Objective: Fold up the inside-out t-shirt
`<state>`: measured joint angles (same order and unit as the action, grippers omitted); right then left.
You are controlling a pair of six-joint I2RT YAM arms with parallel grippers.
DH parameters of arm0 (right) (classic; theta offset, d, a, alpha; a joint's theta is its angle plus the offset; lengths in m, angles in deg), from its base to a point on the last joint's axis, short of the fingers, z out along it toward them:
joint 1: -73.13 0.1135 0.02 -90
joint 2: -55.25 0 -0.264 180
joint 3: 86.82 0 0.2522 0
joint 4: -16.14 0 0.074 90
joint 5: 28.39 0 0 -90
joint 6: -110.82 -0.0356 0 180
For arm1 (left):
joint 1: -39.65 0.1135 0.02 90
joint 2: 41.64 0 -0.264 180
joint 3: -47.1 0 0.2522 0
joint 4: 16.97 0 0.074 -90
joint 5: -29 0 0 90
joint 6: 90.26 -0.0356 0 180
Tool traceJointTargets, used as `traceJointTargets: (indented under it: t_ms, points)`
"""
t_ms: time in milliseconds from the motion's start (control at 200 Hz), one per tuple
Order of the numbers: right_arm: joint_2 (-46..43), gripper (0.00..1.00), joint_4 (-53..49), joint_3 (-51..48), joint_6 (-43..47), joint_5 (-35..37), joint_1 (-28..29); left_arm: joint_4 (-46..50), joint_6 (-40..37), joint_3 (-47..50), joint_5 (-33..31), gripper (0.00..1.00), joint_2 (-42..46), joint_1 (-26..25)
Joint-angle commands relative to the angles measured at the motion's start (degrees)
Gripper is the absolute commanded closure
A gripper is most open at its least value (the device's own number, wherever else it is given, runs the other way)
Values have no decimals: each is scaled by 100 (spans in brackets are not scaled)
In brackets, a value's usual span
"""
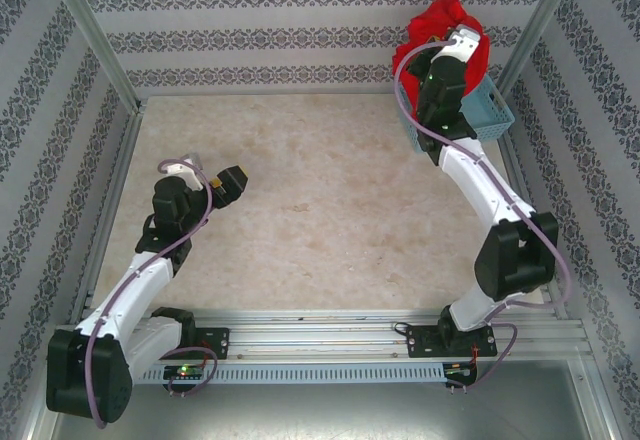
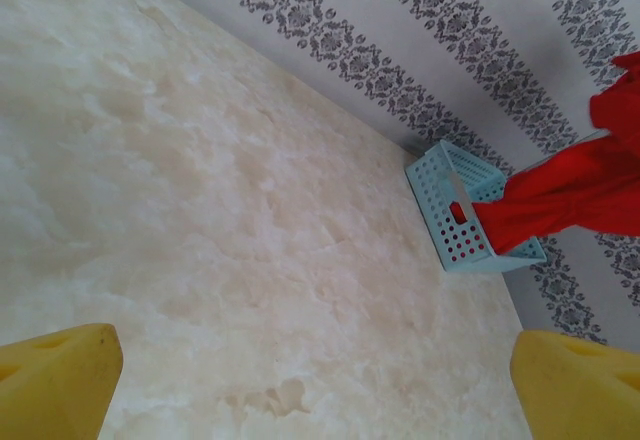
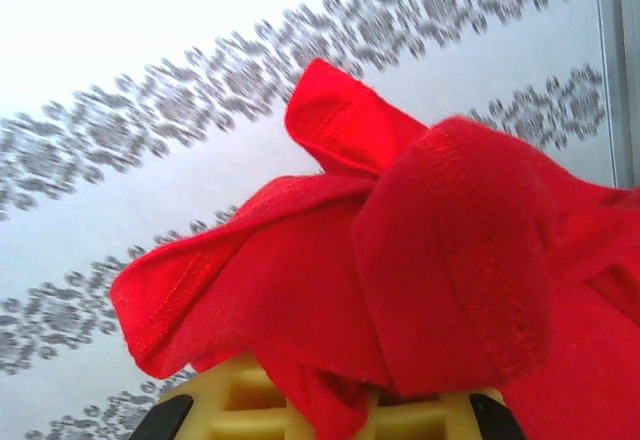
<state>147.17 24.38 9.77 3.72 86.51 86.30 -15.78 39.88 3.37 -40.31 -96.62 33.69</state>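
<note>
I need to move my right gripper up, then back and down over the bare middle of the tabletop to release the t-shirt. The t-shirt's lower end sits in the basket (image 1: 492, 112).
The inside-out t-shirt (image 1: 440, 22) is a bright red bunch held up over the light blue basket (image 1: 492, 112) at the far right corner. My right gripper (image 1: 463, 38) is shut on it. In the right wrist view the red cloth (image 3: 420, 260) drapes over the yellow fingers (image 3: 225, 400) and hides the gap between them at the right gripper (image 3: 330, 410). From the left wrist view the t-shirt (image 2: 570, 195) stretches upward out of the basket (image 2: 445, 195), its lower end still inside. My left gripper (image 1: 215, 176) hovers open over the left part of the table, and the left gripper (image 2: 320, 390) holds nothing.
The beige marble-look tabletop (image 1: 320, 210) lies between the two arms. Patterned walls and metal frame posts (image 1: 95, 35) close in the back and sides. The basket stands against the back right corner post.
</note>
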Motion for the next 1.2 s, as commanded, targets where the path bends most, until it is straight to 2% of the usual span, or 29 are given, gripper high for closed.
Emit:
traceJointTargets:
  t_ms: [0, 135, 345, 535, 634, 709, 769, 859, 1034, 1099, 1194]
  points:
    - [-594, 100, 567, -73, 706, -46, 331, 804, 25, -546, 107, 0, 219, -51]
    - [-1044, 100, 157, 23, 1095, -320, 939, 1551, -178, -965, -31, 0, 379, -53]
    - [-1319, 100, -1052, -72, 677, -904, 1851, 2375, -366, -1176, -460, 0, 488, -55]
    - [-1065, 100, -2042, -857, 308, -1009, 2727, 2632, -458, -1293, -116, 0, 247, -221]
    - [-777, 81, -2305, -1383, -140, -1358, 2898, 2954, -587, -1380, -329, 0, 74, -500]
    - [-679, 47, -2455, -1673, -303, -1664, 2942, 3082, -647, -1423, -419, 0, -133, -653]
    - [-745, 35, -2630, -1894, -378, -1691, 2946, 3174, -672, -1503, -449, 0, -409, -755]
    - [-1049, 29, -2854, -2279, -441, -1539, 2919, 3333, -701, -1708, -560, 0, -915, -956]
    - [-1561, 28, -3358, -2977, -888, -1676, 2635, 3555, -688, -2444, -1025, 0, -2219, -1413]
    - [-1637, 28, -3327, -3306, -1071, -1759, 2587, 3617, -672, -2729, -1081, 5, -2760, -1518]
    - [-1649, 28, -3157, -3710, -1342, -1896, 2560, 3506, -619, -3050, -845, 12, -3384, -1676]
